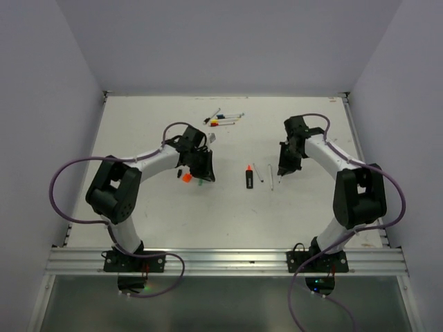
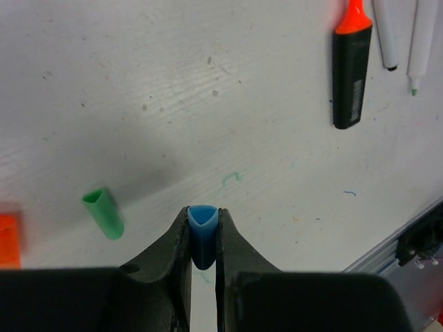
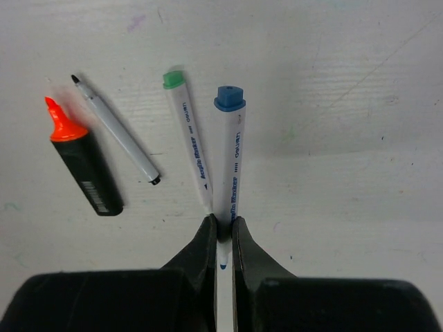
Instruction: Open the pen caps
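The blue pen's nib is already uncovered, so the robot should next lower its right gripper to the clear table beside the green-ended pen (image 3: 188,138) and let go of the blue pen.
My left gripper (image 1: 202,171) (image 2: 203,216) is shut on a small blue pen cap (image 2: 203,232), held just above the table. A green cap (image 2: 104,212) (image 1: 199,182) and a chunkier orange cap (image 1: 186,177) (image 2: 8,241) lie loose beside it. My right gripper (image 1: 285,168) (image 3: 223,225) is shut on a thin white pen with a blue end (image 3: 230,159). Its white barrel sits between the jaws, close to the bare blue nib. On the table lie a green-ended pen (image 3: 188,138), an uncapped black-tipped pen (image 3: 114,131) and the black highlighter with its orange tip bare (image 3: 83,162) (image 1: 248,177).
Several capped pens (image 1: 225,119) lie together at the back of the table. A metal rail (image 1: 221,259) runs along the near edge by the arm bases. Pale walls close in the left, right and back sides.
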{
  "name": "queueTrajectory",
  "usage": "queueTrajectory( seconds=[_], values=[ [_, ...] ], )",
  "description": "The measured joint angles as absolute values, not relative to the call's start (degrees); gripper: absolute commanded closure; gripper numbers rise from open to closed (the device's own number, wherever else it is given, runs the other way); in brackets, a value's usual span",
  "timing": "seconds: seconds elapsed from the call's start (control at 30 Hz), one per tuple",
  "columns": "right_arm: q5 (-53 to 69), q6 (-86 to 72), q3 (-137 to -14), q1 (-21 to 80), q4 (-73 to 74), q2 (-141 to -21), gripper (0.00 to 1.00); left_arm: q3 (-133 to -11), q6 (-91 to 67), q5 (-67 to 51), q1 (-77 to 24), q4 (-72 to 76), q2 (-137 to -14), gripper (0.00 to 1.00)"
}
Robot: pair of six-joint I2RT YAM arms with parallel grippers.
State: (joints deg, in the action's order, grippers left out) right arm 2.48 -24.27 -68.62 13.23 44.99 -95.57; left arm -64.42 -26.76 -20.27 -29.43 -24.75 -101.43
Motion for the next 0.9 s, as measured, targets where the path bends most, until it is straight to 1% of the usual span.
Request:
queueTrajectory(
  seconds=[0.17,0.37,0.47,0.5,0.63,0.73,0.77,0.8,0.87,0.9],
  values=[
    [1.37,-22.37,-67.02,13.21,45.30,-97.80,1.00,-67.46,-25.87,-13.89,-29.41,-29.08,-104.03,1.00],
    [0.86,-21.78,-67.02,13.21,45.01,-99.13,1.00,-67.64,-25.71,-9.34,-29.58,-32.36,-105.41,1.00],
    [0.86,-21.74,-67.02,13.21,44.82,-99.81,1.00,-67.64,-25.74,-8.12,-30.15,-33.15,-106.08,0.94],
    [0.89,-21.71,-67.02,13.21,44.73,-100.05,1.00,-67.64,-25.71,-7.84,-30.35,-33.19,-106.08,0.91],
    [0.99,-21.32,-66.98,13.21,43.79,-100.20,1.00,-67.61,-25.74,-6.90,-30.74,-33.23,-106.06,0.86],
    [1.19,-20.99,-66.98,13.21,43.20,-100.55,1.00,-67.61,-25.69,-6.33,-30.83,-33.26,-106.06,0.79],
    [1.21,-20.86,-67.00,13.21,43.00,-100.88,1.00,-67.61,-25.69,-6.13,-30.83,-33.28,-106.06,0.73],
    [1.26,-20.73,-66.98,13.21,42.85,-101.23,1.00,-67.61,-25.58,-5.96,-30.83,-33.32,-106.06,0.70],
    [1.39,-20.36,-67.00,13.21,42.78,-102.00,1.00,-67.61,-25.41,-5.89,-30.83,-33.30,-106.06,0.64],
    [1.45,-20.23,-67.00,13.21,42.83,-102.30,0.98,-67.61,-25.36,-5.91,-30.85,-33.30,-106.04,0.62]
  ],
)
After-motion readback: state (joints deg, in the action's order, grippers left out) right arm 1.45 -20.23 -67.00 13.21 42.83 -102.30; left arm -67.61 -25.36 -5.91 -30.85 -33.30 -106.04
